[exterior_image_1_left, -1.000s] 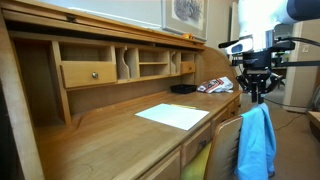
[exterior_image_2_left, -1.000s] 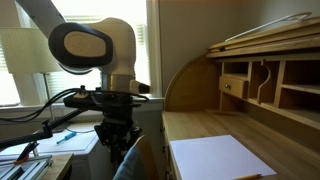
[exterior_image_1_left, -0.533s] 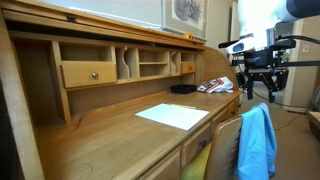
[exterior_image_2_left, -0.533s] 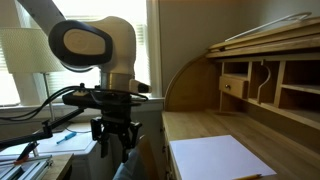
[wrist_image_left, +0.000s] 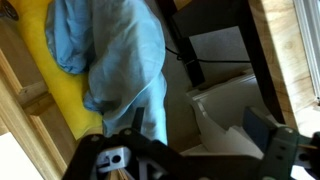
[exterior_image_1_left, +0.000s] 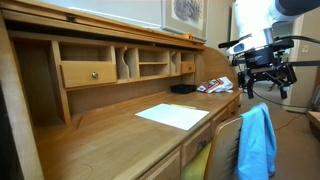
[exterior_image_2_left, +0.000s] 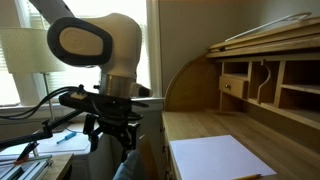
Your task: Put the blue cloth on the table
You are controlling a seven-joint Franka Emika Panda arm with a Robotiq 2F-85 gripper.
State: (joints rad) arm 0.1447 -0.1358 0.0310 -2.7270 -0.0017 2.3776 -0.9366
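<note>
The cloth's top is below my open fingers and closer to the table. My gripper should next move down and toward the table, onto that top edge (exterior_image_1_left: 257, 109) (wrist_image_left: 148, 98).
The blue cloth (exterior_image_1_left: 257, 141) hangs wrinkled over the back of the wooden chair (exterior_image_1_left: 226, 140) beside the table (exterior_image_1_left: 110, 140). My gripper (exterior_image_1_left: 266, 92) hovers just above the cloth's top with its fingers spread wide and nothing between them. In an exterior view the gripper (exterior_image_2_left: 112, 140) stands over a small visible bit of the cloth (exterior_image_2_left: 125, 169). The wrist view looks down on the cloth (wrist_image_left: 115, 60) over the yellow-green seat (wrist_image_left: 55, 100). There the open gripper (wrist_image_left: 200, 125) is clear of the fabric.
A flat white paper sheet (exterior_image_1_left: 173, 116) lies on the table top (exterior_image_2_left: 190, 125). A hutch with pigeonholes and a knobbed drawer (exterior_image_1_left: 90, 73) lines the rear. Dark and red-white items (exterior_image_1_left: 210, 86) sit at the far end. A side surface with a blue screwdriver (exterior_image_2_left: 60, 142) stands behind the arm.
The gripper has opened from nearly shut to wide and risen slightly off the cloth's top. The cloth stays draped on the chair back.
</note>
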